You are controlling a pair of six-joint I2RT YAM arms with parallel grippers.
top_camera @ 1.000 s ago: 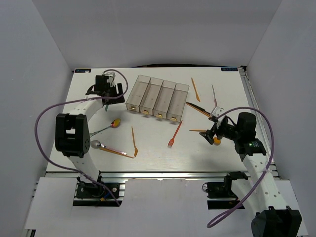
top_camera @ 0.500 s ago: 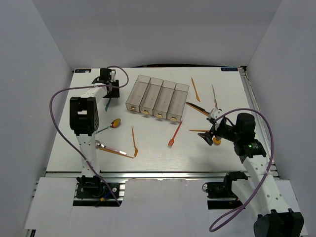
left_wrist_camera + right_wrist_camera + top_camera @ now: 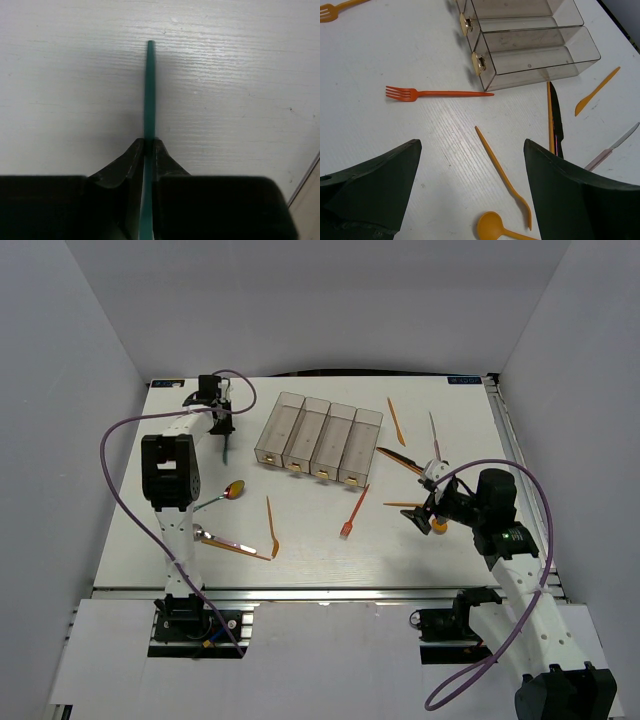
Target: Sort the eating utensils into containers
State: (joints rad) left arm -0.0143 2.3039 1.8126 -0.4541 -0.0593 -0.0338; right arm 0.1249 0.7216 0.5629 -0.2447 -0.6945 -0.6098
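Observation:
My left gripper needs to move up and to the right in the top view next, over the nearest clear container [image 3: 280, 428], which is empty. It should release the teal utensil [image 3: 227, 446] there.
My left gripper [image 3: 148, 143] is shut on a thin teal utensil [image 3: 149, 85], whose slim end sticks out ahead over the white table. From above, this gripper [image 3: 220, 418] sits at the far left, just left of the clear containers [image 3: 283, 405], with the teal utensil [image 3: 227, 446] trailing toward the near side. My right gripper [image 3: 472, 145] hangs open above an orange utensil [image 3: 500, 165] and an orange spoon [image 3: 492, 227], touching neither. In the top view the right gripper [image 3: 425, 510] is right of the middle.
A red-orange fork [image 3: 435, 93] lies before the containers [image 3: 535, 75]. A black knife [image 3: 556, 125], an orange knife [image 3: 592, 92] and a greyish knife [image 3: 615, 147] lie to the right. More utensils lie at the near left [image 3: 235, 545], [image 3: 222, 495], [image 3: 271, 525].
The left gripper has closed on the teal utensil, and the left arm has swung in toward the far left corner. The right arm shifted slightly and then stayed still.

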